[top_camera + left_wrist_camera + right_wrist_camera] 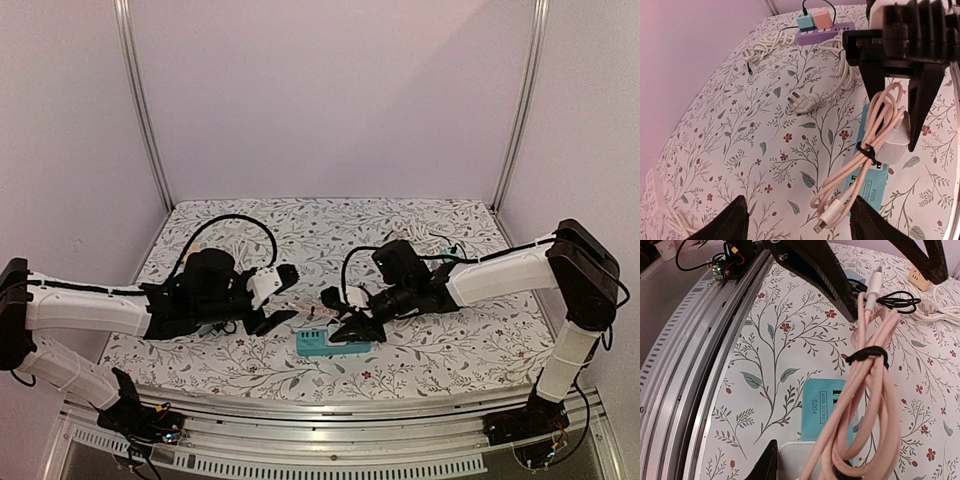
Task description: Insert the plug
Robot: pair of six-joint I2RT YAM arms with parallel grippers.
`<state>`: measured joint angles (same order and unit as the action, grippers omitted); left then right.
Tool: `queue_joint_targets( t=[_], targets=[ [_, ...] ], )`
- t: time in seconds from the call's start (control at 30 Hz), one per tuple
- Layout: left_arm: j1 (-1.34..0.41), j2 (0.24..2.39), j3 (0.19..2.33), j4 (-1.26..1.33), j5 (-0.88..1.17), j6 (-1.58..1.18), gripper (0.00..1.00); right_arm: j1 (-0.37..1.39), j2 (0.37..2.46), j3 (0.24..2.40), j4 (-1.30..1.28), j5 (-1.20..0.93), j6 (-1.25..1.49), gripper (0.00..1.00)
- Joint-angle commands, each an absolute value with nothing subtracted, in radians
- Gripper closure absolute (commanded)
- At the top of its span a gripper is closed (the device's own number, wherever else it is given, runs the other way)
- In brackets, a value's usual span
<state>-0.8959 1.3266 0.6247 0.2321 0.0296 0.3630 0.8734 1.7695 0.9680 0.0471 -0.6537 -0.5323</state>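
The white plug is still above the socket strip, so my right gripper should next move down onto the teal socket strip (330,345) beside its USB slots and let go of the plug.
The plug (894,146) is a white charger block with a pink cable (875,135) coiled and tied by a black band. My right gripper (345,322) is shut on it and holds it just above a teal socket strip (330,345). In the right wrist view the plug (801,460) sits between my right gripper's (805,467) jaws, with the strip (822,405) below and the cable (875,390) hanging in front. My left gripper (802,222) is open. The cable's white connector (832,214) dangles between its fingers, close to the right one. My left gripper (290,298) stands just left of the strip.
A purple power strip (826,33) with teal and orange adapters lies at the far side, with white cables (840,75) and a loose white plug (800,102) near it. A black cable (897,301) and a beige socket (920,275) lie beyond. The metal rail (700,340) borders the table's front.
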Motion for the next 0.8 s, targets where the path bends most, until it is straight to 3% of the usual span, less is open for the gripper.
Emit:
queue_joint_targets(
  t=[0.0,0.4,0.77],
  targets=[
    [-0.882,1.286,0.569,0.177,-0.035,0.323,0.30,0.874,1.814,1.004,0.045,-0.644,-0.515,1.00],
    [-0.882,1.276,0.573,0.153,-0.073,0.326,0.30,0.885,1.856,1.019,0.028,-0.580,-0.510,1.00],
    [-0.882,1.257,0.578,0.140,-0.116,0.333,0.30,0.914,1.916,1.061,-0.148,-0.448,-0.601,1.00]
  ],
)
